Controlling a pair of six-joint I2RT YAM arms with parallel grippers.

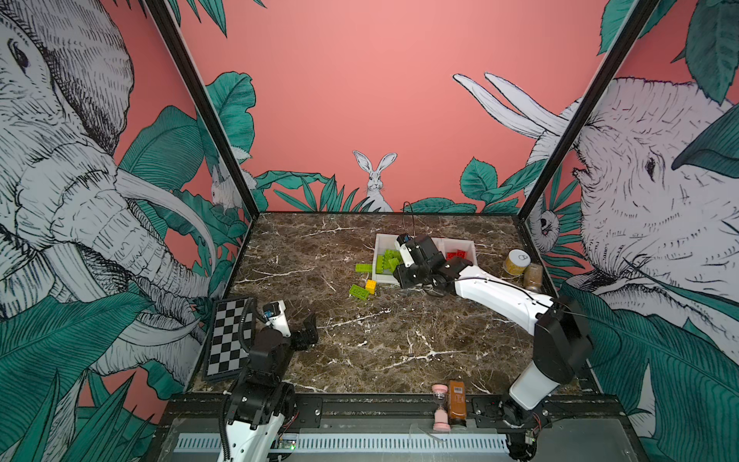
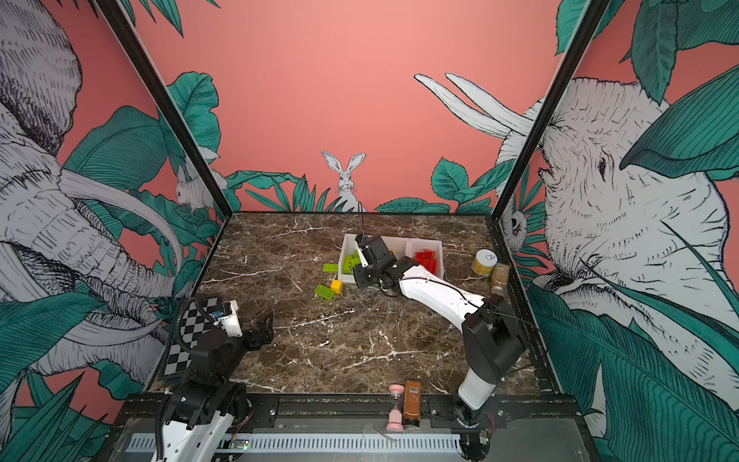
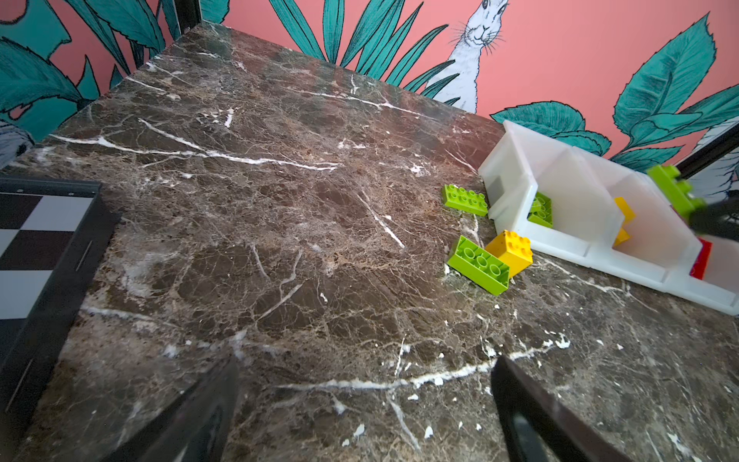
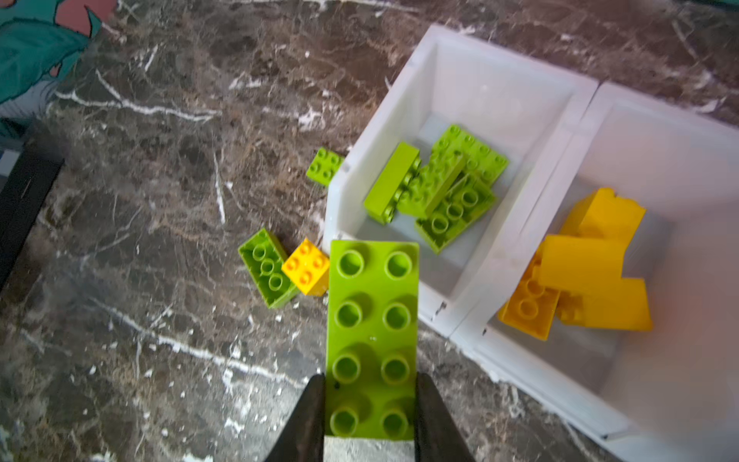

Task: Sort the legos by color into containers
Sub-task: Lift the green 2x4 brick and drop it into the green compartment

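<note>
The robot's right gripper should next move outward past the near side of the bins, over the green pile, and let go of the lime green lego, because the end bin holds only green legos.
My right gripper is shut on a long lime green lego, held above the table by the near corner of the containers. The end bin holds several green legos, the middle bin yellow ones, and the far bin red ones. On the table left of the bins lie a green lego, an upturned green lego and a small yellow lego. My left gripper hangs open over bare table at the front left.
A folded chessboard lies along the left edge. A yellowish white-lidded jar and a brown jar stand at the right edge beyond the bins. A pink hourglass and a brown bottle stand at the front rail.
</note>
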